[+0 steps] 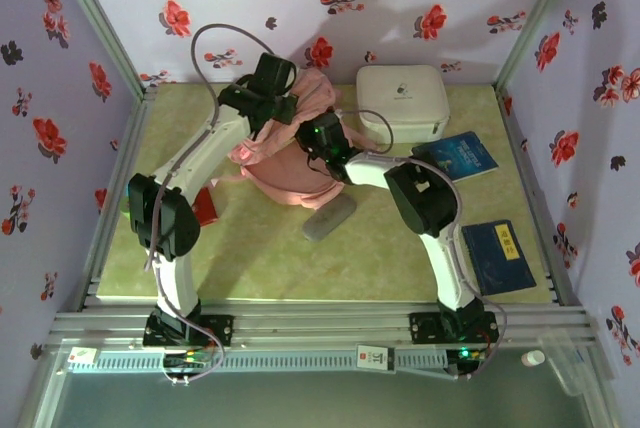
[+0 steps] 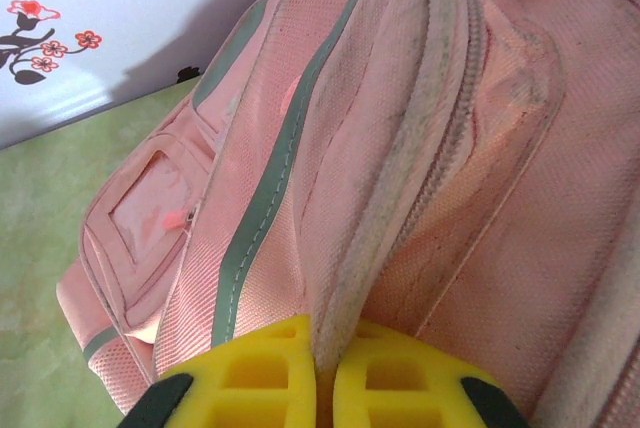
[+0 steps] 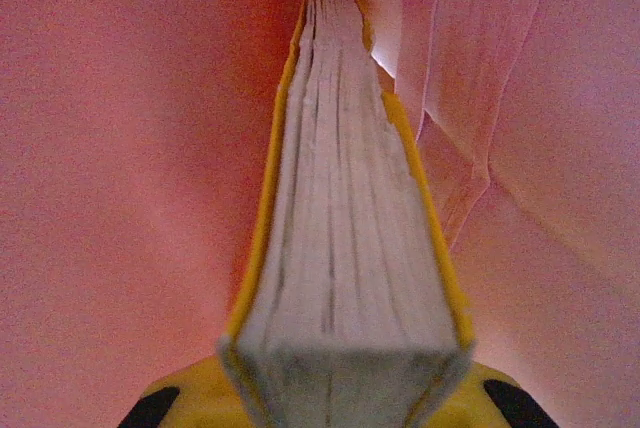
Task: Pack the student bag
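My left gripper draws the zipper fold back over the bag's opening and releases it next, since the yellow-covered book (image 3: pixel 345 238) is inside.
The pink student bag (image 1: pixel 285 173) lies at the back middle of the table. My left gripper (image 1: pixel 272 96) reaches over the bag's top. In the left wrist view the left gripper (image 2: pixel 325 350) is shut on a fold of the bag's greyish zipper edge (image 2: pixel 400 178), holding it up. My right gripper (image 1: pixel 325 143) is pushed into the bag's mouth. In the right wrist view the right gripper (image 3: pixel 345 373) is shut on a thick yellow-covered book (image 3: pixel 345 238), page edges toward the camera, with the bag's pink lining (image 3: pixel 120 148) all around it.
A white rounded hard case (image 1: pixel 402 98) stands behind the bag on the right. Two blue books (image 1: pixel 458 156) (image 1: pixel 498 253) lie at the right. A grey pouch (image 1: pixel 328 218) lies just in front of the bag, and a red item (image 1: pixel 205 206) sits by the left arm.
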`<state>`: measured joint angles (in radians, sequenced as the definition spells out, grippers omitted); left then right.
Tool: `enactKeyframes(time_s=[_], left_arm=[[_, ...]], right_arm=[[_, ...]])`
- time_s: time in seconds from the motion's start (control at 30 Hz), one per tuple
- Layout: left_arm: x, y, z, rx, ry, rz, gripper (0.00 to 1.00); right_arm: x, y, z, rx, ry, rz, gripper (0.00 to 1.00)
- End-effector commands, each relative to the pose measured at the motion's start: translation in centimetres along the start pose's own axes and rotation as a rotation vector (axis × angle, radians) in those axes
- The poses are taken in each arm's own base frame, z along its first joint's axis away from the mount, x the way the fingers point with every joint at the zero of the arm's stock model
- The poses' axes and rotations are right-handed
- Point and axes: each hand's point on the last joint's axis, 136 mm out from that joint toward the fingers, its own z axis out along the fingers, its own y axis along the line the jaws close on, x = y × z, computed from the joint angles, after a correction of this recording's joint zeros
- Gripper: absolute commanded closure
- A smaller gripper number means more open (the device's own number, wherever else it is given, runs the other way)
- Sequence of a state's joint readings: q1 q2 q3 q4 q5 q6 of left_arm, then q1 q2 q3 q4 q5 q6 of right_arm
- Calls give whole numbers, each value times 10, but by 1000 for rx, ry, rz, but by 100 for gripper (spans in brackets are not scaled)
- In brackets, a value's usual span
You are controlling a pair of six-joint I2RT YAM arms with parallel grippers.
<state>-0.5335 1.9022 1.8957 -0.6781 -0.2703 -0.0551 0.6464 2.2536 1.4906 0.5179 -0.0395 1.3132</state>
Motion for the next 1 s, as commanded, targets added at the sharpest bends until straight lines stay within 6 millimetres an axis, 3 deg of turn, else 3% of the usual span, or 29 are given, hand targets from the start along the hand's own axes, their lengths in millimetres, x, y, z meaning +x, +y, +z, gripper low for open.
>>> enactKeyframes(time_s=[0.0, 0.13, 0.2, 0.4, 0.53, 0.63, 0.7, 0.73, 0.8, 0.9, 0.97], left_arm=[[-47, 27, -43, -26, -173, -112, 100], [-42, 31, -40, -23, -161, -110, 100], [-38, 33, -37, -21, -152, -111, 100], [-22, 44, -25, -39, -124, -89, 100], [0, 50, -18, -44, -100, -29, 100], [18, 44, -17, -15, -80, 6, 100], [35, 39, -14, 7, -44, -17, 100], [43, 36, -13, 24, -21, -39, 93], [57, 30, -13, 67, 23, -116, 68], [73, 26, -18, 91, 36, -220, 39], [81, 24, -24, 105, 24, -274, 24]], right_arm=[[-6, 15, 7, -40, -26, 43, 76], [-8, 18, -16, -18, -35, 29, 58], [-10, 29, -33, -56, -33, 28, 52], [-7, 37, -90, -70, 2, 25, 44], [-12, 1, -140, 125, -12, -49, 41], [-29, -30, -187, 285, -97, -141, 34], [-45, -40, -216, 349, -153, -203, 32], [-53, -41, -226, 369, -172, -248, 32], [-76, -45, -249, 449, -200, -363, 27], [-111, -59, -276, 594, -188, -450, 25], [-130, -68, -289, 664, -174, -490, 21]])
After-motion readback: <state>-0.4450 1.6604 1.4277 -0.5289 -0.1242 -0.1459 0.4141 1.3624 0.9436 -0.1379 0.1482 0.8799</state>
